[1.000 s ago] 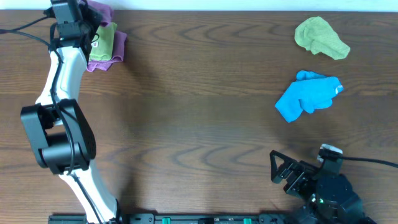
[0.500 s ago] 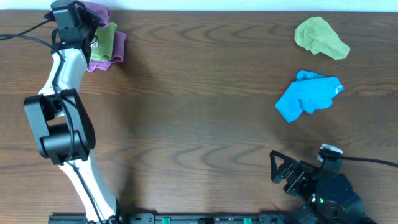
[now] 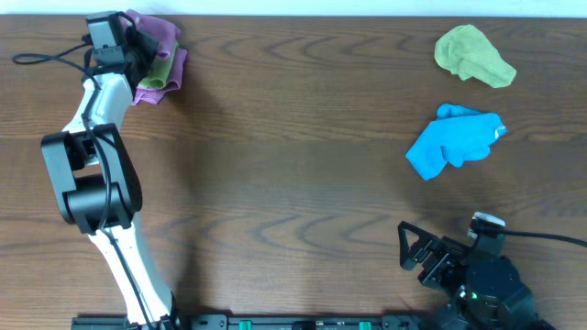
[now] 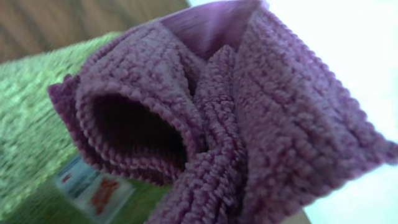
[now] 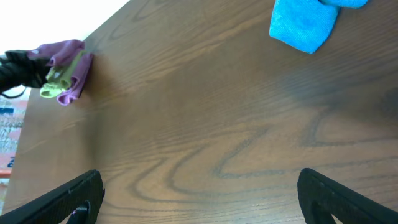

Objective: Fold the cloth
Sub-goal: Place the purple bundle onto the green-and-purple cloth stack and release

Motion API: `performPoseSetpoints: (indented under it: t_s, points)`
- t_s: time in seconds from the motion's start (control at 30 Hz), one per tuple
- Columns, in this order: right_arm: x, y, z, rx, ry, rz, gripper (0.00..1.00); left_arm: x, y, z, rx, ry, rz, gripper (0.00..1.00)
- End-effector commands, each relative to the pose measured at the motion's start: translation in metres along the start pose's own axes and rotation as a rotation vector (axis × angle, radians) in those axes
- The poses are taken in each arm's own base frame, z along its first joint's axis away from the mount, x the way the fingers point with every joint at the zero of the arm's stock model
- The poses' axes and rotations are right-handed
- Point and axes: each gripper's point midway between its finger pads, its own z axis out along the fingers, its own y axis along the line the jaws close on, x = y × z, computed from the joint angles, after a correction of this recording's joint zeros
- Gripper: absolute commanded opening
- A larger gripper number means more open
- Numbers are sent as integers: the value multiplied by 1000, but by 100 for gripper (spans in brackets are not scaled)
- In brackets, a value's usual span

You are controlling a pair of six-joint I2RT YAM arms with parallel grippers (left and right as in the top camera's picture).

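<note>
The lime-green part of the cloth still lies uncovered by purple, so next I need to pull the purple cloth's upper fold back and down with my left gripper, over the exposed lime-green cloth (image 3: 160, 72) (image 4: 38, 118), and let go of it there.
The cloth (image 3: 161, 30), lilac-purple and bunched, lies at the table's far left corner, partly wrapped round a lime-green cloth (image 3: 152, 80). My left gripper (image 3: 140, 44) is shut on the cloth's upper fold. In the left wrist view the cloth (image 4: 249, 118) fills the frame in thick pinched folds and hides the fingers; the lime-green cloth (image 4: 37, 106) and a white printed tag (image 4: 93, 186) show at the left. My right gripper (image 3: 415, 254) stands open and empty near the table's front right, with bare wood between its fingers (image 5: 199, 199).
A bright blue cloth (image 3: 454, 139) lies crumpled at the right, and a second lime-green cloth (image 3: 472, 55) sits behind it. The table's far edge (image 3: 367, 16) runs just behind the purple cloth. A black cable (image 3: 46, 57) trails from the left arm.
My left gripper has moved down, lowering the purple cloth over the lime-green one. The right arm has not moved.
</note>
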Motion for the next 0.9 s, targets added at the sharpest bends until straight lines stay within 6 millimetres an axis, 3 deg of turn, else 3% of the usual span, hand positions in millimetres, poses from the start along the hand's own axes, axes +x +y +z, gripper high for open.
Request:
performPoseSetpoints:
  t_s: [0.0,0.27,0.53,0.7,0.8,0.87]
  points:
    - [-1,-3,1,14,-12,9,99,0,-2,2,7,17,25,6]
    - [-1,-3,1,14,-11,9,99,18,20,0,-80,92,50,6]
    - [-1,-4,1,14,-11,9,99,8,39,-10,-123,109,17,27]
    - [-1,-3,1,14,-11,9,99,-5,35,-27,-101,112,30,34]
    - [-1,-4,1,14,-11,9,99,-14,33,-36,-101,99,30,46]
    - [-1,-3,1,14,-11,9,99,-17,31,-41,-100,95,30,65]
